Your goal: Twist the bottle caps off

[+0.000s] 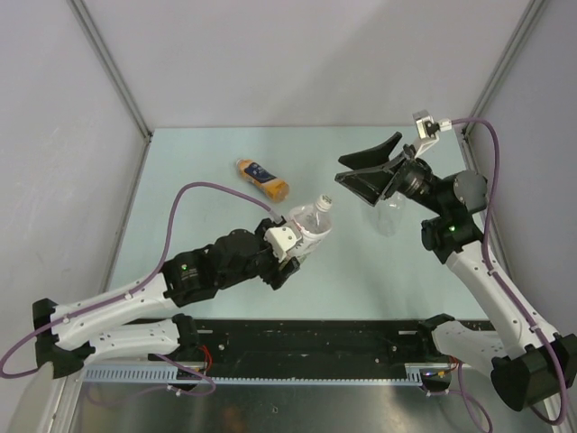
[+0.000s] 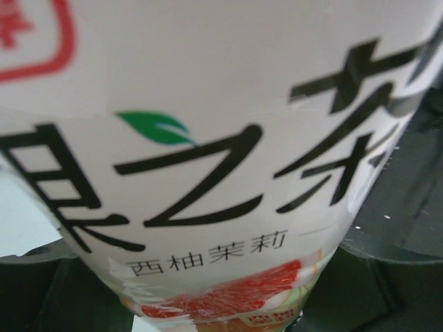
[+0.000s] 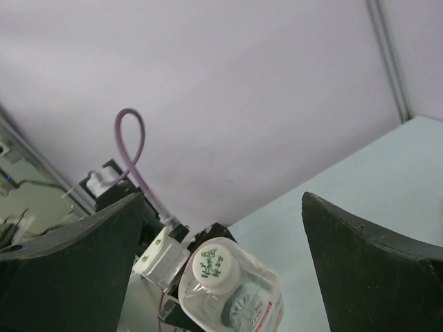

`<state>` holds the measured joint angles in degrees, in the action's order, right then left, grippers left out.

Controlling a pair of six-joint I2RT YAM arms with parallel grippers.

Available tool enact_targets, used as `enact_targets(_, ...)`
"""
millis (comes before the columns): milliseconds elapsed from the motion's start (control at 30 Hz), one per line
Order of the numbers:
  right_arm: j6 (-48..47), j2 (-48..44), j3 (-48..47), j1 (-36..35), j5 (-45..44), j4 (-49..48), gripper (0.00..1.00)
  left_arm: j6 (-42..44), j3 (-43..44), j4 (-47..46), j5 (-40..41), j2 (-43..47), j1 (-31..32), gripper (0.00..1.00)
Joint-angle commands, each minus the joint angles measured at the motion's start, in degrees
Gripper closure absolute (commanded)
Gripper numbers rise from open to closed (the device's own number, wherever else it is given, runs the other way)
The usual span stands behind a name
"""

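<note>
The whitish cap (image 1: 325, 204) (image 3: 211, 267) is still apart from the right gripper, to the left in the top view, so the gripper will move its open fingers that way next, around the cap's sides.
My left gripper (image 1: 300, 238) is shut on a clear bottle (image 1: 309, 224), held tilted above the table with its neck pointing up and to the right. The bottle's white label with black characters (image 2: 221, 138) fills the left wrist view, with dark fingers (image 2: 394, 277) at the sides. A whitish bottle cap (image 1: 325, 204) with a green drawing (image 3: 211, 265) sits on the neck. My right gripper (image 1: 365, 176) is open wide and apart from the cap, up and to its right. In the right wrist view its fingers (image 3: 69, 270) stand far apart, with the cap low between them.
An orange bottle (image 1: 261, 179) lies on the pale green table (image 1: 198, 162) behind the held bottle. A clear bottle (image 1: 389, 215) lies under my right wrist. Grey walls close the back and sides. A dark rail (image 1: 315, 338) runs along the near edge.
</note>
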<state>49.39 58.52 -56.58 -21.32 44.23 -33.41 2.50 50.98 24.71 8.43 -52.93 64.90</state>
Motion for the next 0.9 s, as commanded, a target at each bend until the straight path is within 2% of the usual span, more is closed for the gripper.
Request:
enact_targets(0, 0.8, 0.5, -0.2, 0.9, -5.1, 4.5, 0.01, -0.7, -0.8, -1.4, 10.1, 0.5, 0.1, 0.91)
enact_targets(233, 3.5, 3.2, -0.2, 1.7, -7.9, 8.9, 0.01, -2.0, -1.5, -1.4, 18.4, -3.1, 0.1, 0.92)
enact_targets(400, 3.2, 4.5, -0.7, 1.7, -11.9, 16.1, 0.01, -4.2, -1.0, -1.3, 23.2, -7.6, 0.1, 0.99)
enact_targets(533, 1.8, 6.2, -2.2, 1.4, -14.2, 22.1, 0.01, -5.4, -0.4, -1.3, 28.0, -10.9, 0.1, 1.00)
enact_targets(867, -6.6, 11.2, -8.9, -7.1, -28.7, 37.2, 0.01, -7.1, 3.0, 0.4, 37.2, -18.7, 0.1, 1.00)
